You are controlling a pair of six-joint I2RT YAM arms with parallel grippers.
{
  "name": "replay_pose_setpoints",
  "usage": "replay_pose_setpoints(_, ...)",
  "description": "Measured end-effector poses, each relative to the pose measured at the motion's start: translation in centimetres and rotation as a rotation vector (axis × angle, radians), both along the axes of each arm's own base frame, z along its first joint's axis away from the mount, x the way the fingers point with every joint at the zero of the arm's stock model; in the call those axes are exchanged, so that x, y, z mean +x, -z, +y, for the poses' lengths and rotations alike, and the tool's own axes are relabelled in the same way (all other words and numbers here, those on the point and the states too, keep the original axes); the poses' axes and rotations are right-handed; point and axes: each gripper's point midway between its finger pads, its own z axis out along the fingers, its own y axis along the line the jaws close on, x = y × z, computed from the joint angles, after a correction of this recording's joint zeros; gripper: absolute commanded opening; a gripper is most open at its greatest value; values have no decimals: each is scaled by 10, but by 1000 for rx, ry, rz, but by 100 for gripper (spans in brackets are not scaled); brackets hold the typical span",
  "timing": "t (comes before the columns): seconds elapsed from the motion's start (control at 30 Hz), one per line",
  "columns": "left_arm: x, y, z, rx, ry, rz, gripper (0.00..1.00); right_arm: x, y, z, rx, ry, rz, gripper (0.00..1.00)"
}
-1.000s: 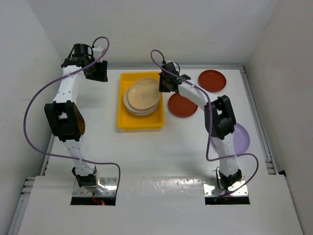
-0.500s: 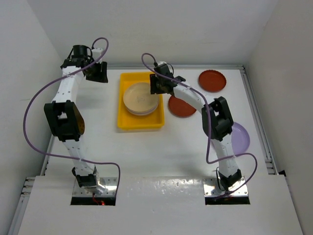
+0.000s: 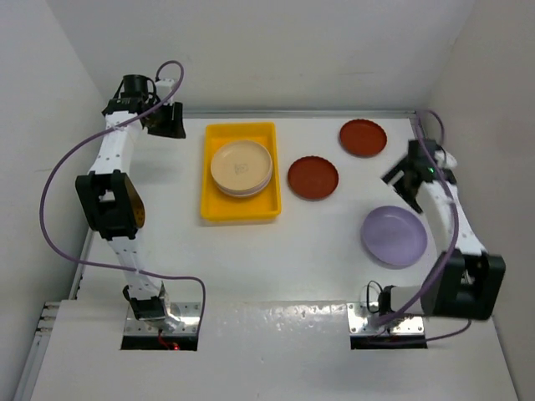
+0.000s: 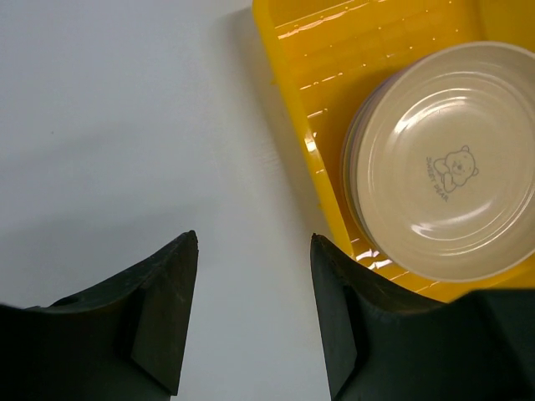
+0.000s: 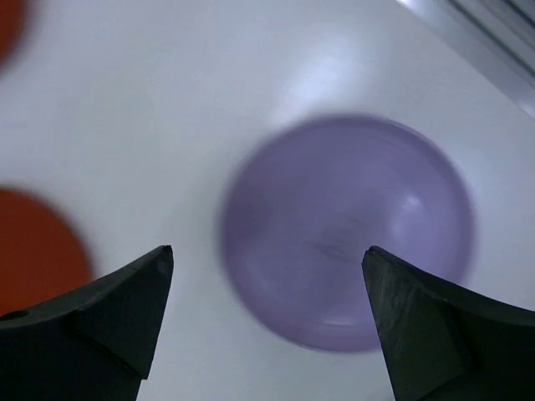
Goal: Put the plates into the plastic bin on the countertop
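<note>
I need to move my right gripper back and down onto its rim by the metal edging strip [image 5: 438, 159], because the purple plate lies nearer my base.
The yellow plastic bin [image 3: 206, 180] holds a stack of plates with a cream plate [image 3: 242, 165] on top, also seen in the left wrist view [image 4: 443, 167] inside the bin [image 4: 292, 100]. Two dark red plates [image 3: 313, 178] [image 3: 363, 138] and a purple plate [image 3: 394, 236] lie on the white countertop [image 3: 276, 251]. My right gripper [image 3: 403, 180] hovers open above the purple plate [image 5: 351, 217], nothing between its fingers [image 5: 267, 251]. My left gripper [image 3: 170, 123] is open and empty over bare countertop just left of the bin [image 4: 253, 238].
White walls close in the countertop at the back and both sides. A metal edging strip [image 3: 439, 192] runs along the right side. A dark red plate [image 5: 38, 251] shows at the left edge of the right wrist view.
My right gripper let go of the cream plate, which now lies flat on the stack in the bin. It opened wide and swung right to above the purple plate. The left arm stayed still.
</note>
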Motion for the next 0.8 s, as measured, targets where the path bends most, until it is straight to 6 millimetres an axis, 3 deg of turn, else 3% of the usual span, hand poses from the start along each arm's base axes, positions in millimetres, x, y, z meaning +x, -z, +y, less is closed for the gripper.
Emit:
replay_pose_setpoints(0.1,5,0,-1,-11,4,-5,59,-84,35,-36,19,235,130,93)
replay_pose_setpoints(0.2,11,3,1,-22,6,-7,59,-151,78,-39,66,388,279,93)
replay_pose_setpoints(0.27,13,5,4,-29,5,-5,59,-178,94,-38,94,472,331,93)
replay_pose_setpoints(0.43,12,6,9,-33,-2,6,59,-192,113,-45,133,592,327,86)
replay_pose_setpoints(0.6,11,1,11,-20,6,-1,59,-189,141,-34,210,579,319,46)
replay_pose_setpoints(0.73,12,-5,14,0,1,-12,59,-171,142,-37,224,547,239,10)
replay_pose_setpoints(0.8,13,-6,15,6,-2,-16,59,-161,139,-40,225,538,188,0)
